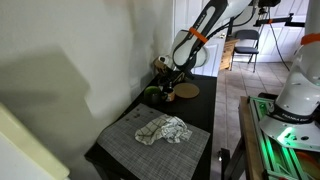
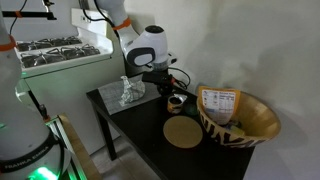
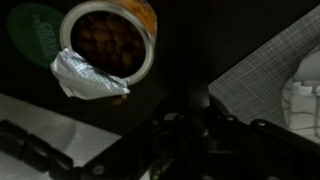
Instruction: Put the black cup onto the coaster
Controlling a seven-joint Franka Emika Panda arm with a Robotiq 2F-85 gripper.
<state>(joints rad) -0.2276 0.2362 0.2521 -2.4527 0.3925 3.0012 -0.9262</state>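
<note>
My gripper will next lift the black cup, swing it back past the open tin and lower it onto the coaster's middle, since the coaster is empty.
The coaster is a flat round tan disc on the black table, well back from the front edge; it also shows in an exterior view. My gripper is low over the table just behind it, also seen in an exterior view. In the wrist view the gripper is very dark against the dark table. A dark rounded shape sits between the jaws; I cannot tell whether it is the black cup or whether the jaws are closed on it. A black cup shows clearly in the first exterior view, just beside the tin.
An open tin of nuts with a peeled foil lid stands close beside the gripper, also in an exterior view. A large wooden bowl stands next to the coaster. A grey woven placemat holds a white cloth.
</note>
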